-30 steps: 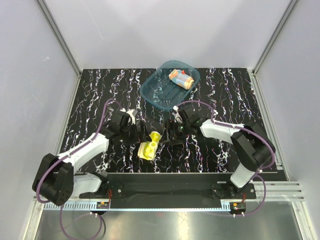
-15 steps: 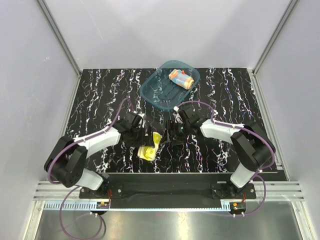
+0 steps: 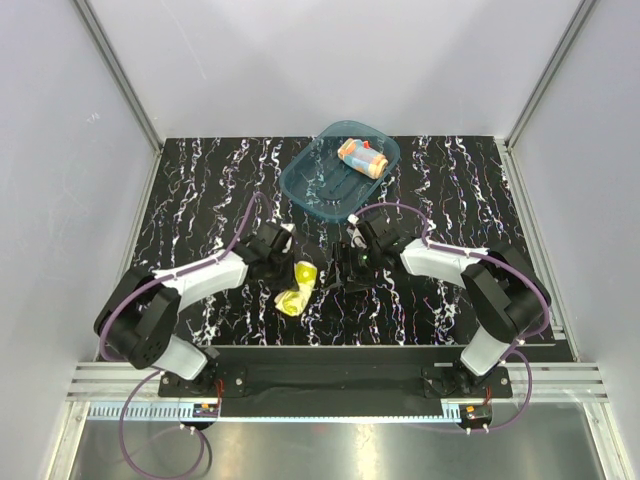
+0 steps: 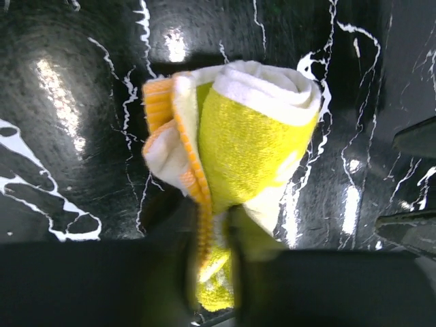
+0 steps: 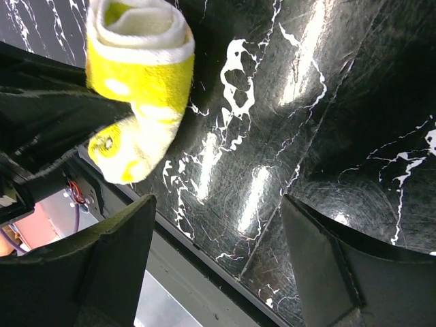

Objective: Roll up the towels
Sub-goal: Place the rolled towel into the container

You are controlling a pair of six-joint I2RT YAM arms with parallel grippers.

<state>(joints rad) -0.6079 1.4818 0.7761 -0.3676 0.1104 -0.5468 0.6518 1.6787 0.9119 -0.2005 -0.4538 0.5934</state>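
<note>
I will next lift my left gripper, move it outward, then lower it into the tub next to the blue towel to let go of the yellow roll, because the finished roll lies there.
The bright yellow towel (image 3: 295,291), rolled up with pale shapes and an orange edge, lies on the black marbled table (image 3: 200,200) between the two arms. My left gripper (image 3: 284,273) is shut on the middle of this roll (image 4: 252,129), with cloth pinched between its fingers (image 4: 255,238). My right gripper (image 3: 346,270) stands open just right of it, fingers wide apart and nothing between them (image 5: 216,204); the roll (image 5: 139,75) shows at the upper left of its view. The other towel (image 3: 362,157), light blue with orange dots, lies rolled in the tub.
The teal translucent tub (image 3: 315,185) sits at the back centre of the table, behind both grippers. The table's near edge with the metal rail (image 3: 340,350) runs just below the yellow roll.
My left gripper has swung right to the yellow roll and shut on its middle; the roll has shifted a little. The right arm has stayed put.
</note>
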